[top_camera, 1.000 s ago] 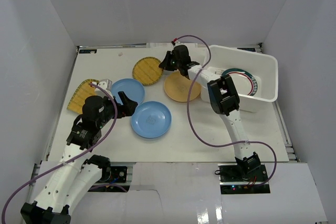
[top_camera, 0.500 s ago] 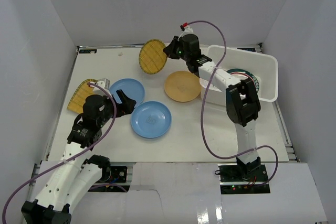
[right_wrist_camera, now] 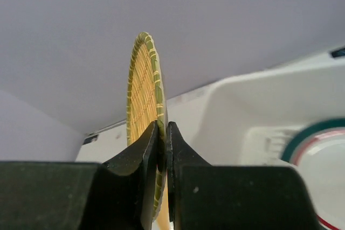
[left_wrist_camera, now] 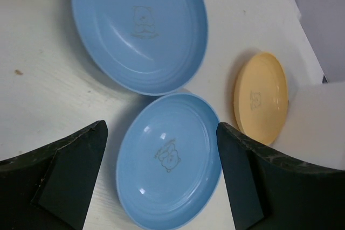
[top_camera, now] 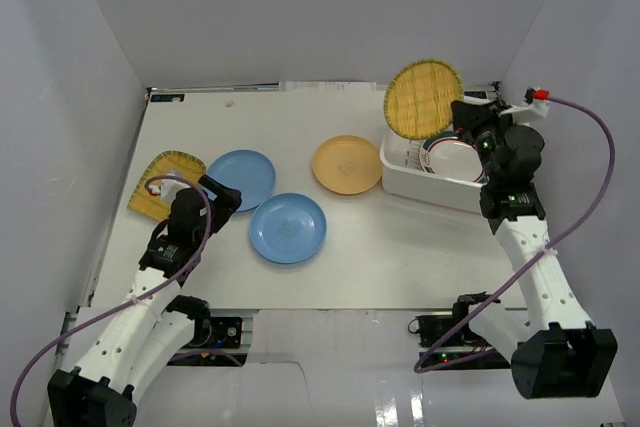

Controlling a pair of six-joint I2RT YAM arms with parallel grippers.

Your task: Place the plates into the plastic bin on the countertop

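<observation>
The bin's white plate (top_camera: 455, 160) (right_wrist_camera: 326, 175) is below the right gripper, toward the right in its wrist view, so the robot needs to shift that way, lower the striped plate and let it go.
My right gripper (top_camera: 457, 119) is shut on the rim of the round yellow-green striped plate (top_camera: 424, 99), holding it upright above the plastic bin (top_camera: 432, 188); the right wrist view shows the plate (right_wrist_camera: 142, 87) edge-on between the fingers (right_wrist_camera: 161, 136). A white patterned-rim plate (top_camera: 452, 157) lies in the bin. Two light blue plates (top_camera: 243, 175) (top_camera: 288, 228), the orange-yellow plate (top_camera: 347, 164) and the fan-shaped striped plate (top_camera: 163, 179) lie on the countertop (top_camera: 400, 247). My left gripper (top_camera: 222, 194) is open and empty above the blue plates (left_wrist_camera: 140, 28) (left_wrist_camera: 170, 160).
Pale grey walls enclose the countertop on the left, back and right. The bin stands at the back right beside the orange-yellow plate (left_wrist_camera: 260, 97). Purple cables trail from both arms.
My right arm has lifted the round striped plate from the back middle of the table and swung it right, above the bin. My left gripper has shifted slightly.
</observation>
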